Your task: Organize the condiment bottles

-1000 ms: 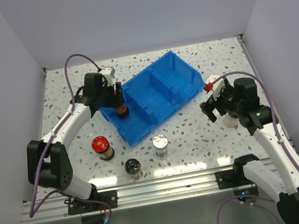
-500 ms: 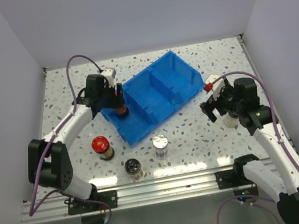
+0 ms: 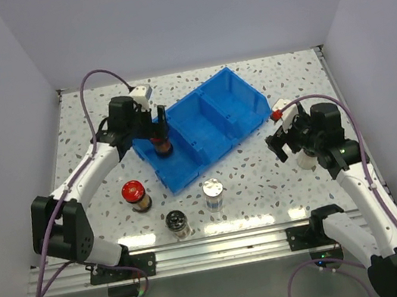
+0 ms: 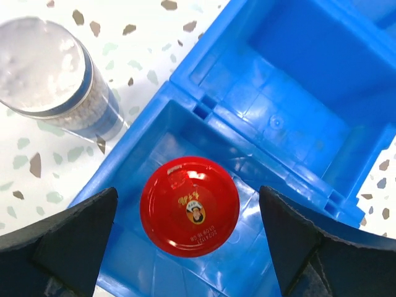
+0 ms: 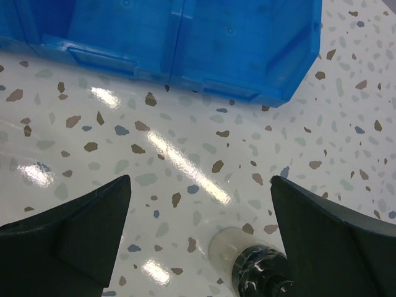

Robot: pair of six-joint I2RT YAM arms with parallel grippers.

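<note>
The jar outside the bin is below and nearer my base, so my left gripper goes back and down around the red cap next.
My left gripper point(image 3: 157, 129) hangs open over the left compartment of the blue bin point(image 3: 214, 107). A red-capped bottle point(image 3: 160, 146) stands upright in that compartment, free between the spread fingers; its red cap point(image 4: 189, 205) fills the middle of the left wrist view. A silver-capped bottle point(image 4: 46, 77) stands on the table just outside the bin point(image 4: 297, 74). On the table in front stand another red-capped bottle point(image 3: 136, 195), a black-capped one point(image 3: 177, 223) and a silver-capped one point(image 3: 213, 193). My right gripper point(image 3: 280, 142) is open above the table, a dark-capped bottle point(image 5: 257, 275) just below it.
The bin's point(image 5: 185, 37) middle and right compartments hold nothing that I can see. White walls enclose the speckled table on three sides. The metal rail with the arm bases point(image 3: 216, 249) runs along the near edge.
My left gripper has opened and let go of the red-capped bottle, which now stands in the bin's left compartment. The right arm has not moved.
</note>
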